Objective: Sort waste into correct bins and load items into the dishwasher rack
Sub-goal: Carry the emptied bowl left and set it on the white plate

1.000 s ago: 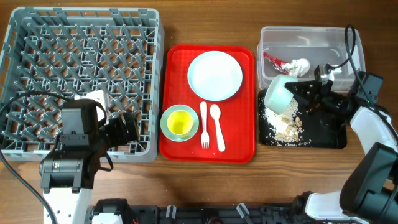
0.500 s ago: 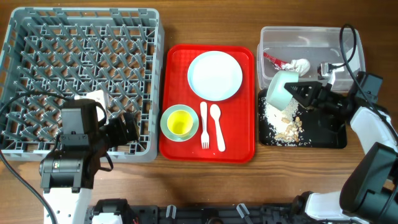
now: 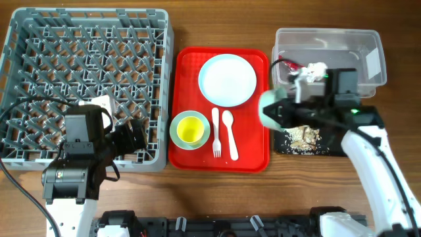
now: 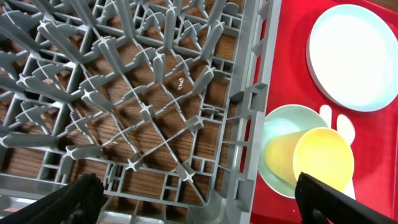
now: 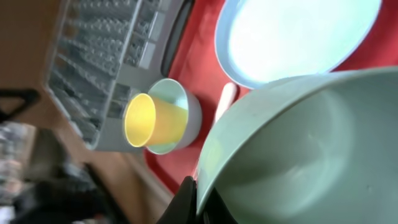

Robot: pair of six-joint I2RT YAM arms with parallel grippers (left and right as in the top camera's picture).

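The bowl swings outward over the plate in my right gripper next and comes down onto it, since the bowl is empty and the white plate point(image 3: 227, 80) point(image 5: 295, 33) lies empty.
My right gripper point(image 3: 284, 113) is shut on the rim of a pale green bowl point(image 3: 271, 110), held tilted over the red tray's right edge; the bowl point(image 5: 311, 149) fills the lower right of the right wrist view. The other green bowl point(image 3: 189, 130) holds the yellow cup point(image 3: 191, 130) on the tray, beside the white fork point(image 3: 216, 133), spoon point(image 3: 230, 134) and plate point(image 3: 227, 79). Crumbs point(image 3: 302, 135) lie in the black tray point(image 3: 342, 146). The red wrapper point(image 3: 289, 64) and tissue point(image 3: 318, 68) lie in the clear tub point(image 3: 329, 39). My left gripper point(image 4: 198, 198) is open over the grey rack's point(image 3: 85, 79) front right corner.
The flat red serving tray point(image 3: 253, 158) lies between the rack and the bins. The rack's upright pegs point(image 4: 143, 93) stand under my left gripper. Cables run along the left arm and near the tub.
My right gripper has carried the green bowl left, from over the black tray to the red tray's right edge. The left arm has not moved.
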